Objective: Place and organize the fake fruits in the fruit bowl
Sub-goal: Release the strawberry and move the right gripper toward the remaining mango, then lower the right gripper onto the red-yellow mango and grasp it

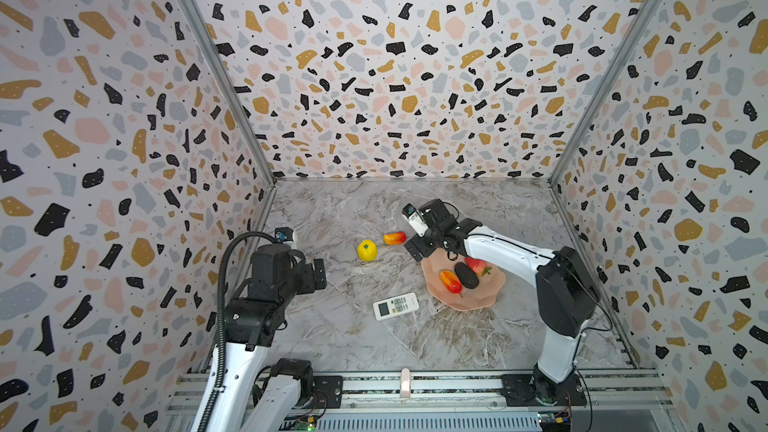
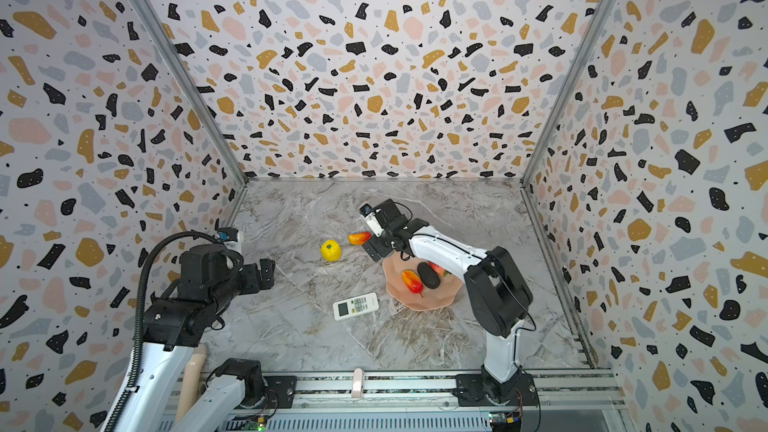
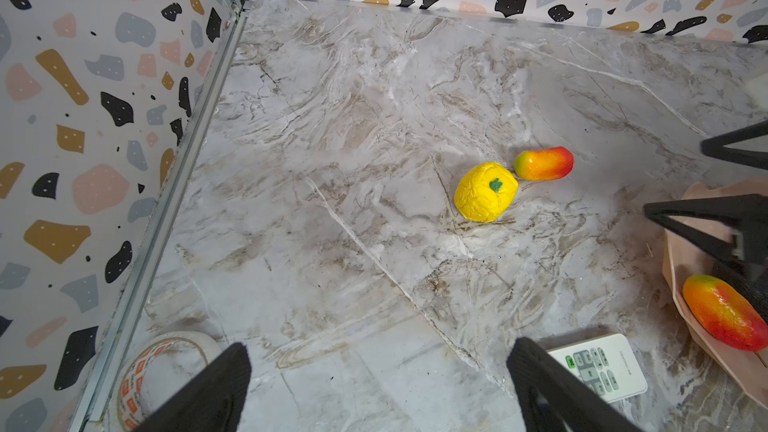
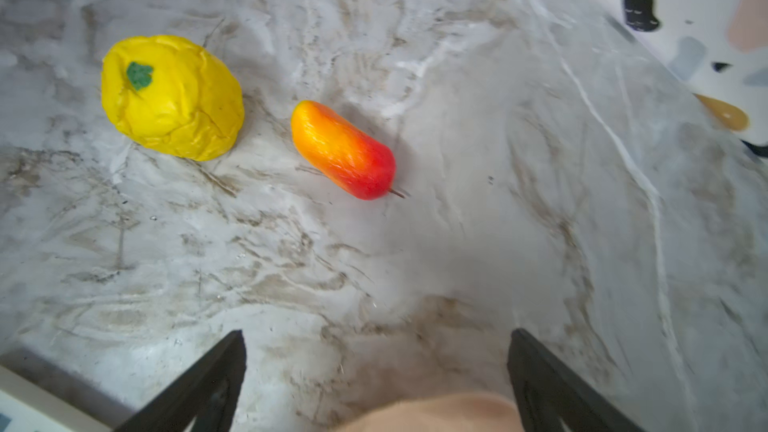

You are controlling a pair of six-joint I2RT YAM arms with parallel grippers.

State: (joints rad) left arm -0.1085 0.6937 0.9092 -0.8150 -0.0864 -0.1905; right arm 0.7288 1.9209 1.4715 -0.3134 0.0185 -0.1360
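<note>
The middle of the second red-orange oval (image 4: 344,150) gets my right gripper next, which moves down and outward past the bowl's rim (image 4: 436,413), since that fruit lies below and outward of it.
The salmon-pink fruit bowl (image 1: 478,303) (image 2: 432,304) sits right of centre in both top views. It holds a red-orange oval (image 1: 451,281), a blackish oval (image 1: 466,275) and a red strawberry (image 1: 478,265). A bumpy yellow ball (image 1: 367,250) (image 4: 172,95) and a second red-orange oval (image 1: 394,238) (image 4: 343,149) lie on the marble to the bowl's left. My right gripper (image 1: 417,249) (image 4: 376,342) hangs open and empty over the bowl's far-left rim (image 4: 436,413), facing those two fruits. My left gripper (image 1: 320,274) (image 3: 378,361) is open and empty, well left of the fruits.
A white remote control (image 1: 395,306) (image 3: 602,367) lies in front of the bowl, to its left. A tape roll (image 3: 166,363) sits by the left wall's metal rail. Patterned walls close the table on three sides, and the arm bases stand along the front rail.
</note>
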